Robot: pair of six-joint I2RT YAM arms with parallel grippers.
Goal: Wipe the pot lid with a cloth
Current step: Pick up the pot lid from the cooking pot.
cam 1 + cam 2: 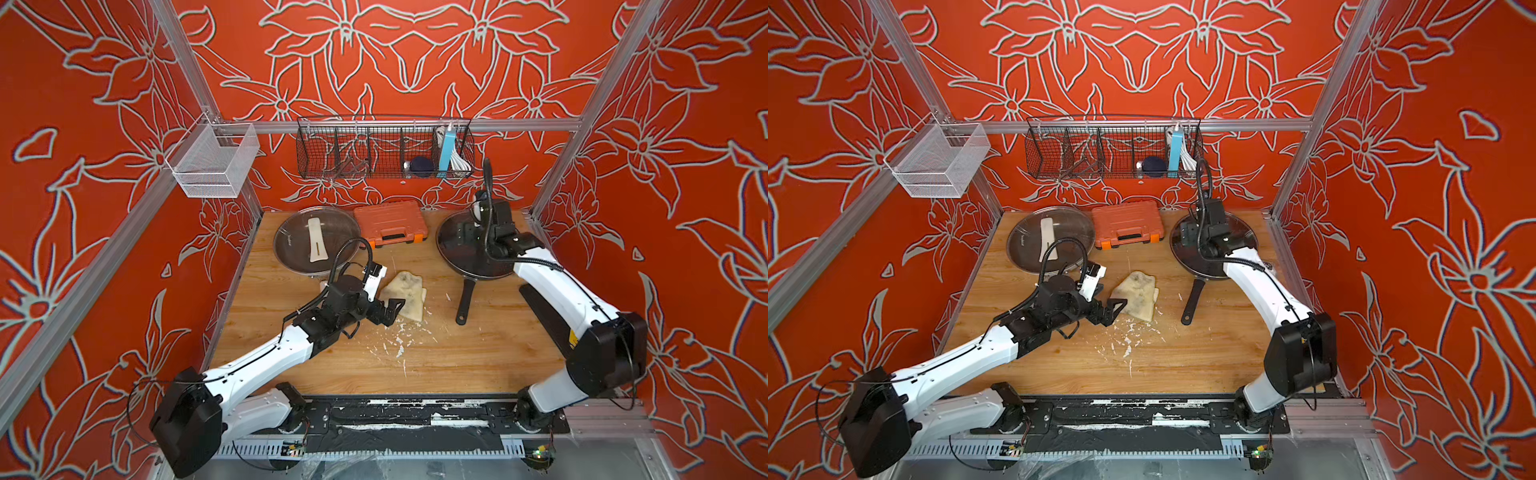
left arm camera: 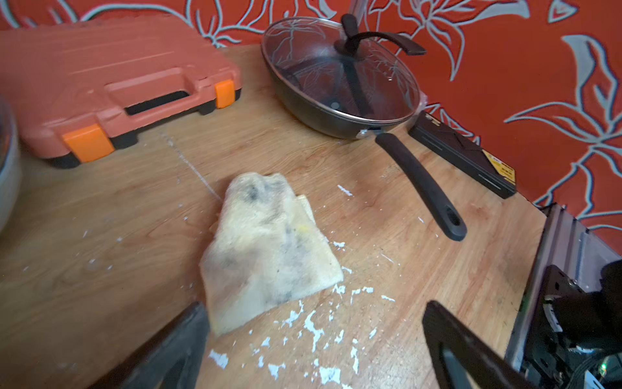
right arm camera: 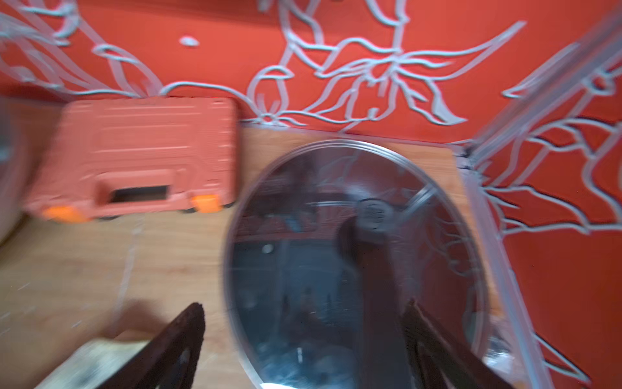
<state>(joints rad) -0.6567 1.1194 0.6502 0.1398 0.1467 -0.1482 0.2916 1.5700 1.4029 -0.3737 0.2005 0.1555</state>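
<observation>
I need to bring my right gripper down onto the lid's dark handle (image 3: 379,275) below it and shift to centre the open fingers, because the handle shows nearer one finger.
The cloth (image 1: 405,295) (image 1: 1138,293) (image 2: 269,246), cream with dark stains, lies crumpled on the wooden table (image 1: 478,353) between two pans. My left gripper (image 1: 390,311) (image 1: 1117,309) (image 2: 314,306) hovers open at the cloth's near corner; one finger is beside the fabric and nothing is between the jaws. The glass pot lid (image 1: 453,253) (image 1: 1241,232) (image 2: 336,74) (image 3: 303,235), with a dark handle, sits on the black pan at the right. My right gripper (image 1: 467,232) (image 1: 1190,232) (image 3: 303,306) stands open just over the lid. The lid's handle and near rim lie below its fingers.
A second glass lid (image 1: 316,241) with a white handle rests at the back left. An orange tool case (image 1: 390,222) stands at the back middle. The black pan's long handle (image 1: 465,301) points forward. A black box (image 1: 540,307) lies along the right edge. White flakes (image 1: 399,345) dot the table.
</observation>
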